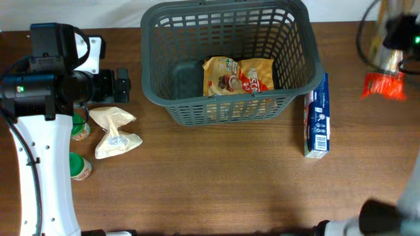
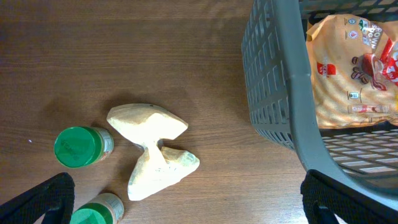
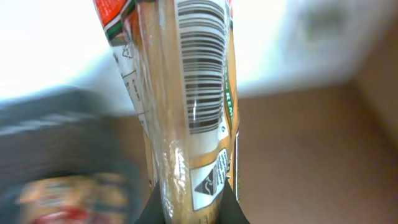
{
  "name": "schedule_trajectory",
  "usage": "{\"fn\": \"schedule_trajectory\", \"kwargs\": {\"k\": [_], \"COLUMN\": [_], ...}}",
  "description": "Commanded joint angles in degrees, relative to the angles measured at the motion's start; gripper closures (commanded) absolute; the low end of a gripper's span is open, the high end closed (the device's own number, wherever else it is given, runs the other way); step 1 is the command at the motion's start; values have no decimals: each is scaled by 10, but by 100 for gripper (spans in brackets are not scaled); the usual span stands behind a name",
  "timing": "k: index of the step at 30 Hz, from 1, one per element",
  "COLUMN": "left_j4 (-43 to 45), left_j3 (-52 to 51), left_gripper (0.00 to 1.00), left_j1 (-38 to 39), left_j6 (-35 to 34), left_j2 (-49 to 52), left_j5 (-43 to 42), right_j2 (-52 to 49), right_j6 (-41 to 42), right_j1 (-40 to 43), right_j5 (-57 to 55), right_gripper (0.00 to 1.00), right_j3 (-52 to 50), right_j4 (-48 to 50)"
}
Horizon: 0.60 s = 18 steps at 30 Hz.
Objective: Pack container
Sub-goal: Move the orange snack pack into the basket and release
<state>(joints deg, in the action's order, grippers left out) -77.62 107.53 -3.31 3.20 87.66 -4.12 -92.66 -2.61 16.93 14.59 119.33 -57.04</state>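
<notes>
Next, my right gripper carries the packet over the rim of the basket [image 1: 298, 56], then turns crosswise down into free room behind the yellow coffee packs.
The dark grey basket [image 1: 298, 56] stands at the back middle of the table, with yellow coffee packs [image 1: 237, 75] inside. It also shows in the left wrist view [image 2: 280, 81], with the packs [image 2: 351, 68] in it. My left gripper [image 1: 121, 85] is open and empty, left of the basket, above the table [image 2: 186, 202]. My right gripper [image 1: 388, 60] is raised at the far right, blurred, and is shut on a clear packet with a red-orange end [image 1: 384, 85]. In the right wrist view the packet [image 3: 193, 93] shows a barcode and fills the space between the jaws [image 3: 193, 211].
A pale crumpled bag [image 1: 115, 131] [image 2: 152, 149] lies left of the basket. Two green-lidded jars [image 1: 80, 167] [image 2: 81, 146] stand beside it, near my left arm. A blue and white box [image 1: 318, 118] lies against the basket's right side.
</notes>
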Motion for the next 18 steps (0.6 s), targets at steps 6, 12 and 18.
{"fn": "schedule_trajectory", "kwargs": {"k": [6, 12, 18], "left_j4": [0, 0, 0], "left_j3": [-2, -2, -2], "left_gripper": [1, 1, 1], "left_j1": [-2, -2, -2], "left_j6": [5, 5, 5], "left_j2": [0, 0, 0], "left_j5": [-4, -4, -4], "right_j2": [37, -15, -90], "right_j6": [-347, -546, -677], "right_j1": [-206, -296, -326], "right_j5": [135, 135, 140], "right_gripper": [96, 96, 96], "right_j3": [58, 57, 57], "right_j4": [-49, -66, -42]}}
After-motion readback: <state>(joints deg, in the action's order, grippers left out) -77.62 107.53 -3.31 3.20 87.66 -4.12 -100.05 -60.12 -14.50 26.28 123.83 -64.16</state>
